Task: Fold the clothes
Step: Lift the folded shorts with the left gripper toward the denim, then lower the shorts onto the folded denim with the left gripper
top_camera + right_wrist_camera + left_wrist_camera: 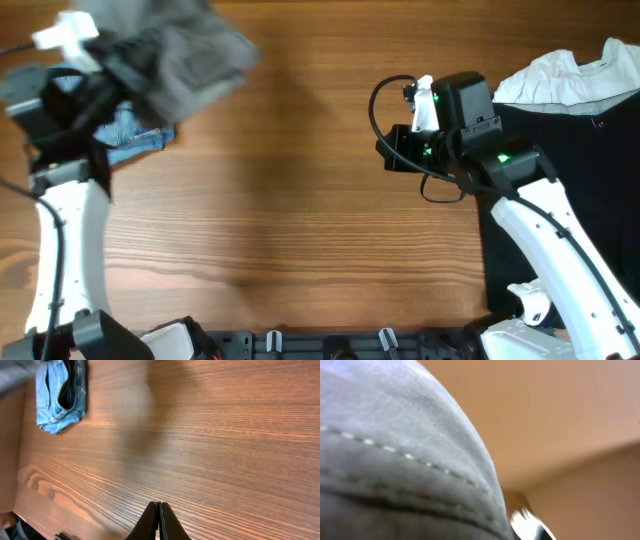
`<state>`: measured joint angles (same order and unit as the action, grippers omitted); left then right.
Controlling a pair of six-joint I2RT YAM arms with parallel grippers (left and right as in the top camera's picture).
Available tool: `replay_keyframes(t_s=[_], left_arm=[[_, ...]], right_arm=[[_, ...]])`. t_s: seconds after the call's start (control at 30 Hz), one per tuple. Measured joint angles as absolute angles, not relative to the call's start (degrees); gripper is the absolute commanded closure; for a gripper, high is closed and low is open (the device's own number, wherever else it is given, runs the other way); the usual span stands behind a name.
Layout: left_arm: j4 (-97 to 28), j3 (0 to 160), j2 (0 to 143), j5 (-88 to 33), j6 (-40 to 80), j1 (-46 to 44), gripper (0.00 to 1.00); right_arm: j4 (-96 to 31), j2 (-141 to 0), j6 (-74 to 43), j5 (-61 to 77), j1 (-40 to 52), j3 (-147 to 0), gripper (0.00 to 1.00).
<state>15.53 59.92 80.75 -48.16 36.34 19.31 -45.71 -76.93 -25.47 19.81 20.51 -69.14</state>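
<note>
The grey shorts (195, 55) hang past the light-blue denim shorts (132, 138), so I will move my left gripper to the left in the overhead view, then down onto the light-blue ones, and release.
The grey shorts (195, 55) hang bunched and blurred in the air at the far left of the overhead view, held up by my left gripper (118, 52), which is shut on them. In the left wrist view grey woven cloth with a stitched seam (395, 460) fills the left half, right against the camera; the fingers are hidden behind it. My right gripper (159, 506) is shut and empty, hovering over bare wood near the table's middle right (392, 150).
Small light-blue denim shorts (130, 135) lie on the table under the left arm and show in the right wrist view (60, 395). A black garment (590, 150) and a white garment (570, 75) lie at the right edge.
</note>
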Motion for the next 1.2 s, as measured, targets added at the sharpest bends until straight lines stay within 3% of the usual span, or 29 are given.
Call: replay_keyframes(t_s=[0.53,0.77,1.2], left_arm=[[22.3,60.1,96.6,-28.7,38.2,26.9,0.96],[36.6,60.1,99.4,-27.4,47.0,27.2,0.96],[41.3,67.5,105.4,-22.8,53.0,26.9,0.96]], right_arm=[[-49.2,-76.9,-25.4,19.4,20.5,-69.1,0.95],[-50.8,-76.9,-25.4,19.4,20.5,-69.1,0.95],[-52.6,-76.9,-25.4,19.4,20.5,-69.1,0.95]])
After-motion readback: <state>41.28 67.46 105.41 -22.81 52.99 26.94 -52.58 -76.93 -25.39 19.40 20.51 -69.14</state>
